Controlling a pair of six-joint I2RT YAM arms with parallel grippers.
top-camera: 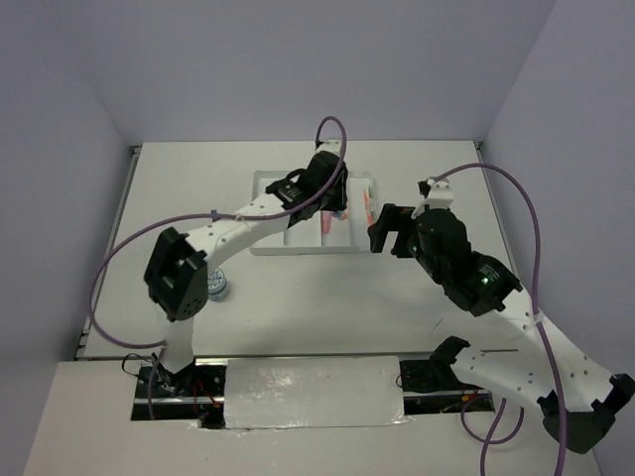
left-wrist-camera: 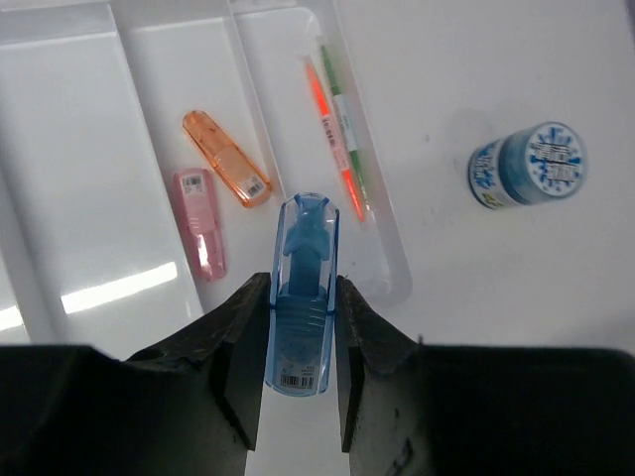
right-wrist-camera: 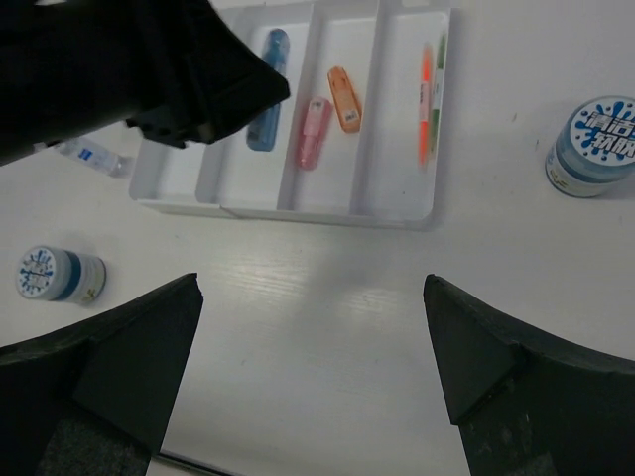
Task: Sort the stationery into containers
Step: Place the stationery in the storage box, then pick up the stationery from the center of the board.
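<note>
The tray's section with the pink and orange sticks is below my left gripper, so my left gripper needs to move down to it next and release the blue stick (left-wrist-camera: 308,233) beside the sticks that look like it.
My left gripper (left-wrist-camera: 303,286) is shut on a short blue stick (left-wrist-camera: 308,233) and holds it just above the white tray (left-wrist-camera: 79,149); which compartment lies under it I cannot tell. A pink stick (left-wrist-camera: 198,220) and an orange stick (left-wrist-camera: 226,159) lie together in one compartment. Thin orange and green pens (left-wrist-camera: 337,134) lie in the end compartment. One patterned jar (left-wrist-camera: 528,164) stands on the table beside the tray, another (right-wrist-camera: 60,275) further off. My right gripper (right-wrist-camera: 313,288) hangs open and empty over bare table in front of the tray (right-wrist-camera: 288,210).
A tiny blue-capped bottle (right-wrist-camera: 84,154) lies on the table by the tray's far end. The left arm (top-camera: 248,213) stretches across the tray (top-camera: 263,248). A jar (top-camera: 218,288) sits near the left arm's elbow. Purple cables loop above both arms.
</note>
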